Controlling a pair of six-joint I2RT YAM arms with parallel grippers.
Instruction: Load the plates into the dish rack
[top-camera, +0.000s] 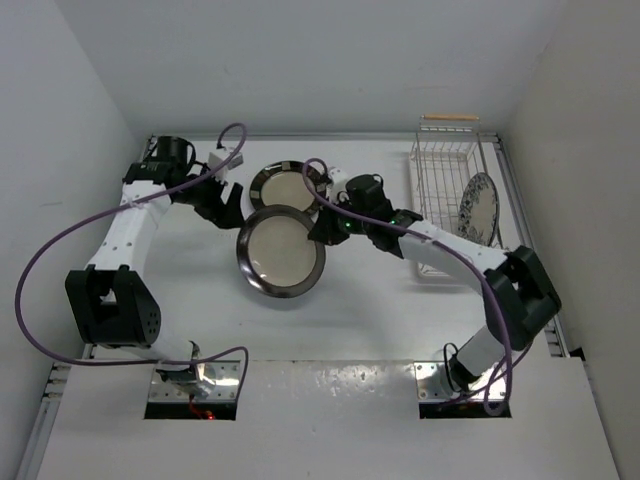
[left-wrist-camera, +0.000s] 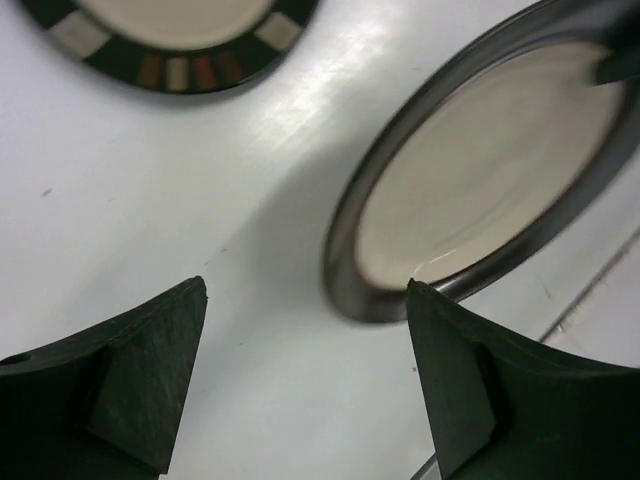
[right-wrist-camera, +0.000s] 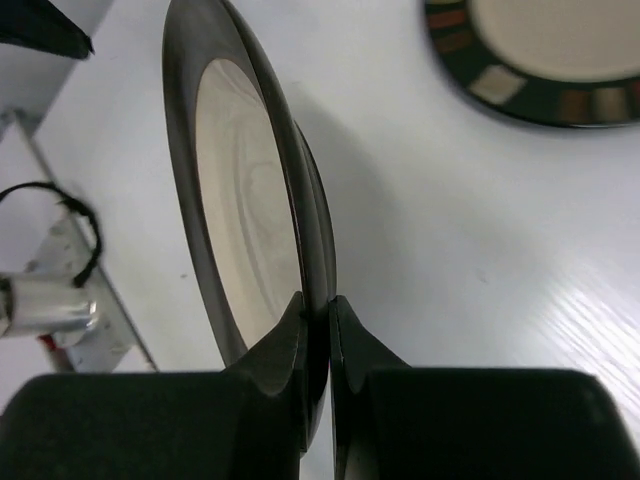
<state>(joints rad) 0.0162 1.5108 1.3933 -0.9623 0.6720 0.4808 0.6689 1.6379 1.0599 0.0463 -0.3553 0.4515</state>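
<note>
My right gripper lifts the dark-rimmed plate over the rack next and lowers it there, turned outward, since the rack is free beside the upright floral plate.
My right gripper (top-camera: 322, 232) is shut on the rim of the dark-rimmed plate with the cream centre (top-camera: 280, 250) and holds it off the table; the wrist view shows that plate (right-wrist-camera: 250, 200) edge-on between the fingers. My left gripper (top-camera: 226, 210) is open and empty beside it, and its wrist view shows the same plate (left-wrist-camera: 490, 160) ahead. The green-rimmed plate with pale patches (top-camera: 285, 185) lies flat behind. The white and blue floral plate (top-camera: 481, 209) stands upright in the dish rack (top-camera: 440, 185) at the right.
Purple cables loop over both arms. A raised rail runs along the table's right side by the rack. Walls close in on left, back and right. The patched plate's rim shows in both wrist views (left-wrist-camera: 180, 60) (right-wrist-camera: 540, 70).
</note>
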